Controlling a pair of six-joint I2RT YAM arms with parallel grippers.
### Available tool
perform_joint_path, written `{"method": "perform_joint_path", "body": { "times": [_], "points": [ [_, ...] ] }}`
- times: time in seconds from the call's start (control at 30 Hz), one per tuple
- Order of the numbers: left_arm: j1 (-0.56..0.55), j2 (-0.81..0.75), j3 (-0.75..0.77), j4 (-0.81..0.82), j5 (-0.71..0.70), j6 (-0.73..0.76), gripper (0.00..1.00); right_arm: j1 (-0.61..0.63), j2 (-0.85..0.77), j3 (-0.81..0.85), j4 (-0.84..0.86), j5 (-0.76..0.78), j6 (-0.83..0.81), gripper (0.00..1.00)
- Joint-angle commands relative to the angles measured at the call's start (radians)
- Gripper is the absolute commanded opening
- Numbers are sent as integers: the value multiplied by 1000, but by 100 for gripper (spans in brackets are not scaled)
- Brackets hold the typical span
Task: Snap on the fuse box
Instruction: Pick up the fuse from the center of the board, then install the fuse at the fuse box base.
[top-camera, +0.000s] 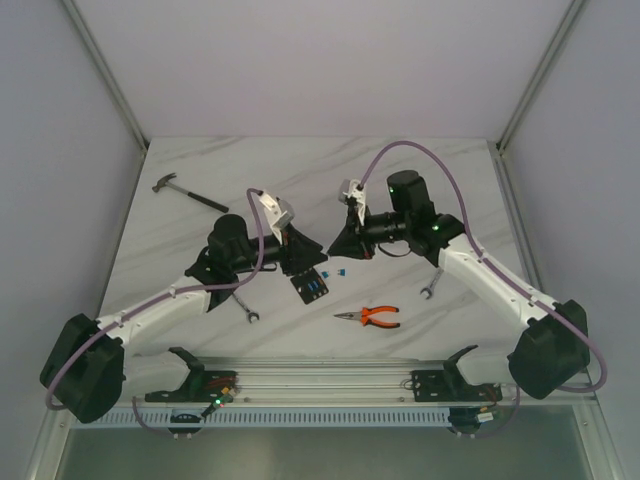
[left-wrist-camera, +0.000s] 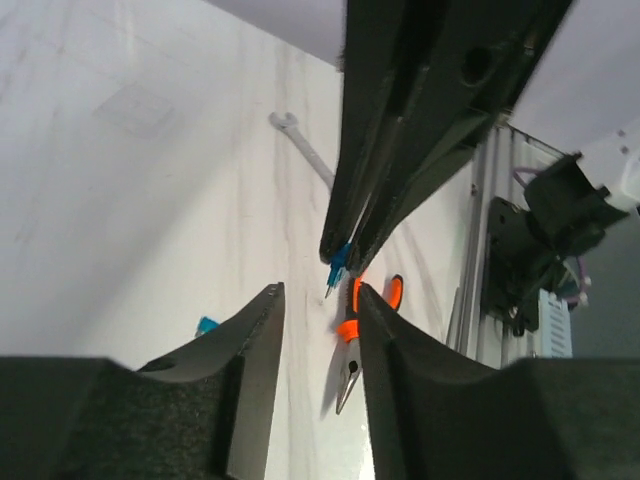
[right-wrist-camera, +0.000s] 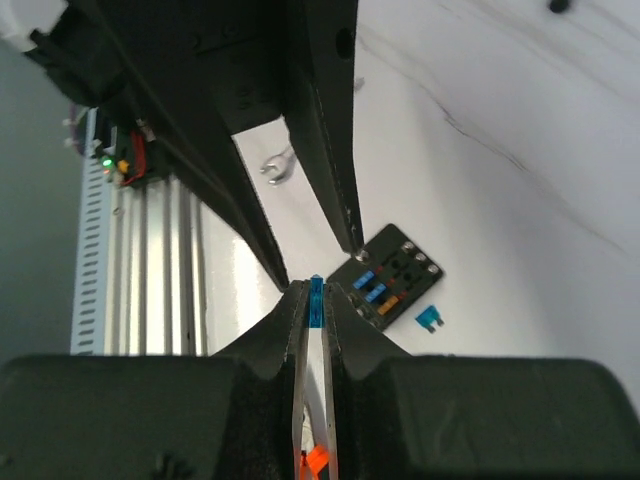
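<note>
Next, my right gripper lowers across to the empty slot (right-wrist-camera: 412, 279) beside the orange fuse (top-camera: 315, 279), below and to the gripper's left in the top view, and releases.
The fuse box (top-camera: 310, 288) is a small black square with blue and orange fuses, lying flat on the marble table; it also shows in the right wrist view (right-wrist-camera: 392, 277). My right gripper (right-wrist-camera: 317, 290) is shut on a small blue fuse (right-wrist-camera: 317, 302), held above the table beside the box. In the left wrist view, the right gripper's fingers pinch that fuse (left-wrist-camera: 338, 262). My left gripper (left-wrist-camera: 318, 292) is open and empty, facing the right gripper (top-camera: 345, 240) just above the box. The left gripper (top-camera: 295, 255) hides the box from its own camera.
A loose blue fuse (right-wrist-camera: 430, 319) lies right of the box. Orange-handled pliers (top-camera: 370, 317) lie near the front. A hammer (top-camera: 185, 192) is at the back left. Wrenches lie at the left (top-camera: 247, 308) and right (top-camera: 430, 285). An aluminium rail (top-camera: 320, 380) runs along the near edge.
</note>
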Motion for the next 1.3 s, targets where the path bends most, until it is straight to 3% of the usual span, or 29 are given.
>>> {"method": "perform_joint_path", "body": {
  "times": [0.0,0.2,0.57,0.8,1.27],
  "points": [
    [0,-22,-9,-50,-208,-138,49,26,10,55,-1,207,102,0],
    [0,-27,-58,-127,-416,-321,62,97,71,86,-23,494,198,0],
    [7,-116,-226,-147,-637,-594,69,291,249,126,-7,902,372,0],
    [8,-67,-275,-94,-642,-685,63,340,315,84,77,1000,472,0],
    [8,82,-286,-47,-624,-791,50,364,409,48,151,1075,511,0]
  ]
}}
